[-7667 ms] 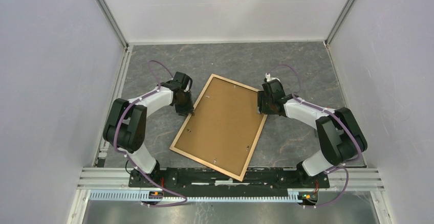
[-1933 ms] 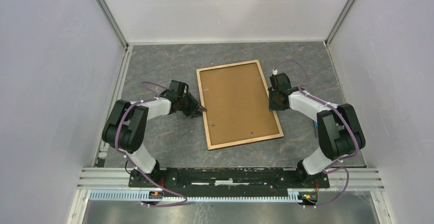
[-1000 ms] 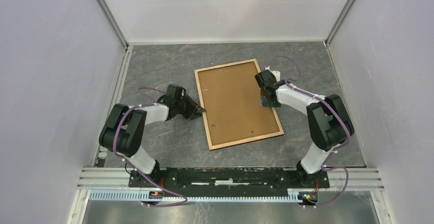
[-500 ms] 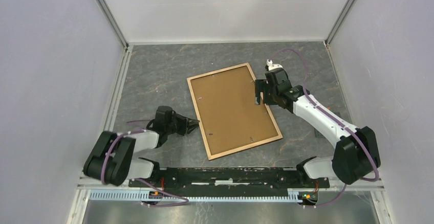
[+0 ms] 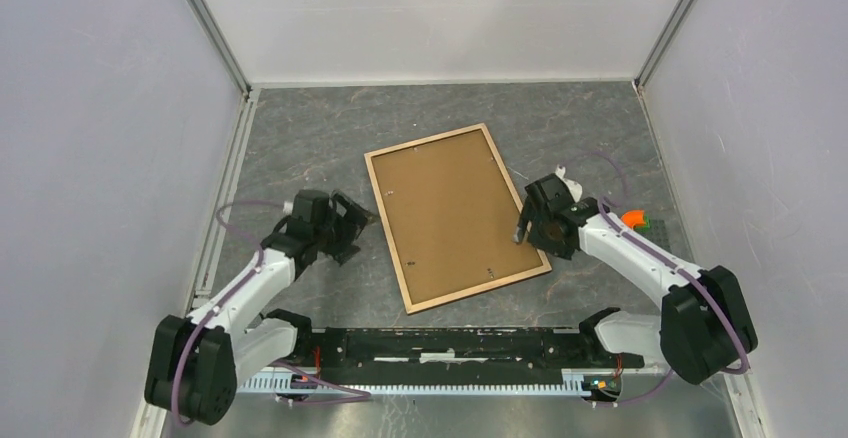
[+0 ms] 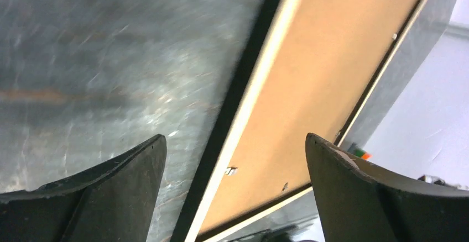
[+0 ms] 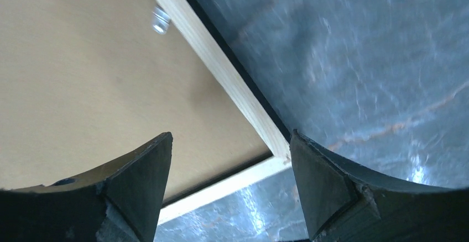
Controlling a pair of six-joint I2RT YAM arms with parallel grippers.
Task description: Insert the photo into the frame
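The frame (image 5: 386, 228) lies turned off square. My left gripper next swings outward, turns, lowers astride the frame's far bar by its nearer corner (image 5: 397, 145) and closes.
The frame (image 5: 386, 228) lies flat in the middle of the table, light wood rails up, turned a little off square. A plain brown backing board (image 5: 455, 213) fills it. The photo is not visible in any view. My left gripper (image 5: 348, 226) hangs open just left of the frame's left rail (image 6: 260, 87), with nothing between its fingers. My right gripper (image 5: 523, 228) stands open over the right rail (image 7: 221, 70) near the frame's near right corner. Neither one grips anything. The backing board (image 7: 83, 76) shows under the right gripper's (image 7: 230, 137) left finger.
A small orange and green object (image 5: 633, 220) lies on the table right of the right arm. Grey walls close in the table on the left, back and right. The arms' base rail runs along the near edge.
The left gripper has drawn back from the frame's left rail and opened wide. The right gripper moved nearer along the right rail. The frame turned a good way, then stayed put.
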